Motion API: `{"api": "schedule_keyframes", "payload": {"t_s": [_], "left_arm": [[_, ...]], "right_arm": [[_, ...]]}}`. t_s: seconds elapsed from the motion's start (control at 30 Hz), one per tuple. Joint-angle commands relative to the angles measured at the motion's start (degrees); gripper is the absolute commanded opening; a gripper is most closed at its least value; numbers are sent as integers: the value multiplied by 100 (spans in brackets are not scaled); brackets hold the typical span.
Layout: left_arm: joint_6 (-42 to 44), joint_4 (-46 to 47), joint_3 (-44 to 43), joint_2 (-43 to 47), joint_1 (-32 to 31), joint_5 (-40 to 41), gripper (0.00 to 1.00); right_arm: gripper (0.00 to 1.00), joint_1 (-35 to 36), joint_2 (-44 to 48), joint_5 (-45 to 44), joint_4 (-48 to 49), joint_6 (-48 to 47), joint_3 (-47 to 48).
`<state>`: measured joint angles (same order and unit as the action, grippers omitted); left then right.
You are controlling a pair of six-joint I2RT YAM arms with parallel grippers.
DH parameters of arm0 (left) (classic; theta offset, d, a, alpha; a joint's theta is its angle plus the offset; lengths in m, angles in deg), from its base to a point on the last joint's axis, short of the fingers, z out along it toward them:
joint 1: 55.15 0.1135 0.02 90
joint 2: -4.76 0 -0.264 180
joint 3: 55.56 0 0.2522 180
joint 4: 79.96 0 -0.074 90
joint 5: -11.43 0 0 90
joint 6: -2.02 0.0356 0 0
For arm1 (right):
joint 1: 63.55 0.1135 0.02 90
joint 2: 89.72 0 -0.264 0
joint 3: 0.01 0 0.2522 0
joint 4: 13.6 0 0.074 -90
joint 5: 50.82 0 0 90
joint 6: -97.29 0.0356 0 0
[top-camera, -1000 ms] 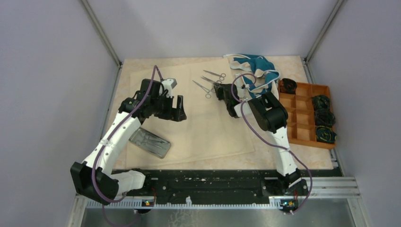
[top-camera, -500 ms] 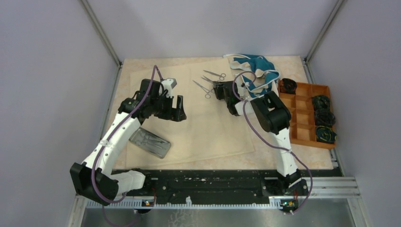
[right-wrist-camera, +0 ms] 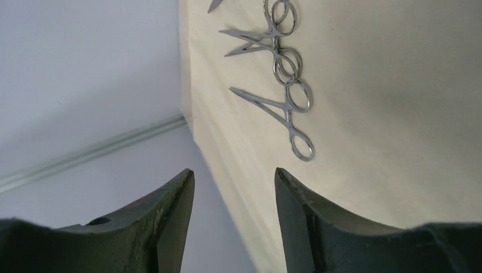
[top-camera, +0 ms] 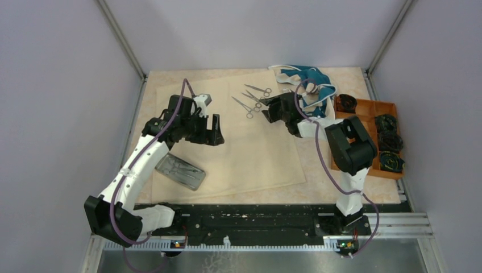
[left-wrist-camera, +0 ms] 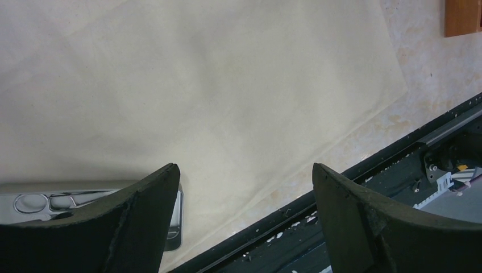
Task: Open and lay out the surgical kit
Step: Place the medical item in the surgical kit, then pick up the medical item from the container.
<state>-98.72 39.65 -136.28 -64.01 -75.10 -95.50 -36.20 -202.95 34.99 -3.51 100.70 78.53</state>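
Ring-handled instruments still lie in the small steel tray (top-camera: 180,171) (left-wrist-camera: 68,203), so I will move my left gripper back, down and to the left in the top view, into it.
The beige cloth wrap (top-camera: 244,148) lies spread flat on the table. Four silver ring-handled instruments (top-camera: 252,97) lie side by side on its far part, the middle two overlapping. The small steel tray (top-camera: 180,171) rests on the cloth's near left edge, and ring handles show inside it in the left wrist view (left-wrist-camera: 31,202). My left gripper (top-camera: 217,132) hovers open and empty over the cloth (left-wrist-camera: 227,85), beyond the tray. My right gripper (top-camera: 266,112) is open and empty just right of the instruments. In the right wrist view three forceps (right-wrist-camera: 287,114) lie ahead of its fingers (right-wrist-camera: 233,170).
Teal-and-white fabric (top-camera: 307,85) is bunched at the back, behind the right wrist. An orange-brown compartment tray (top-camera: 364,142) with dark rolled items stands at the right; its corner shows in the left wrist view (left-wrist-camera: 463,14). A black rail (top-camera: 250,219) runs along the near edge.
The right arm's elbow has swung out to the right, and its gripper has turned and shifted slightly right, opening beside the instruments. The left arm has not moved.
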Motion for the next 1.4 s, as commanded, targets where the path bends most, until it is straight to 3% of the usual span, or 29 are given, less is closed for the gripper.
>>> {"api": "schedule_keyframes", "payload": {"t_s": [0.0,0.23,0.43,0.6,0.73,0.93,1.13,1.37], "left_arm": [[-384,37,-165,82,33,110,93],[-1207,-397,-87,88,280,753,93],[-2337,-1018,519,322,916,1955,89],[-3351,-1452,1160,338,1877,2427,74],[-3953,-1406,1492,-83,2277,2373,73],[-4664,-1034,1533,-935,2357,2321,56],[-5555,-1006,1597,-1327,2355,2022,51],[-5917,-604,2133,-1361,2350,1720,45]], "right_arm": [[55,-404,650,1149,-1319,-2165,330],[60,-569,2094,1701,-3362,-5491,132],[61,-554,3418,1748,-4390,-6857,-459],[61,-547,4619,1615,-4811,-7241,-725],[61,-550,5165,1654,-5071,-7411,-767],[61,-548,5543,1711,-5320,-7627,-1039],[62,-558,5658,1781,-5360,-7923,-1127],[63,-597,5594,1657,-5433,-8135,-1047]]}}
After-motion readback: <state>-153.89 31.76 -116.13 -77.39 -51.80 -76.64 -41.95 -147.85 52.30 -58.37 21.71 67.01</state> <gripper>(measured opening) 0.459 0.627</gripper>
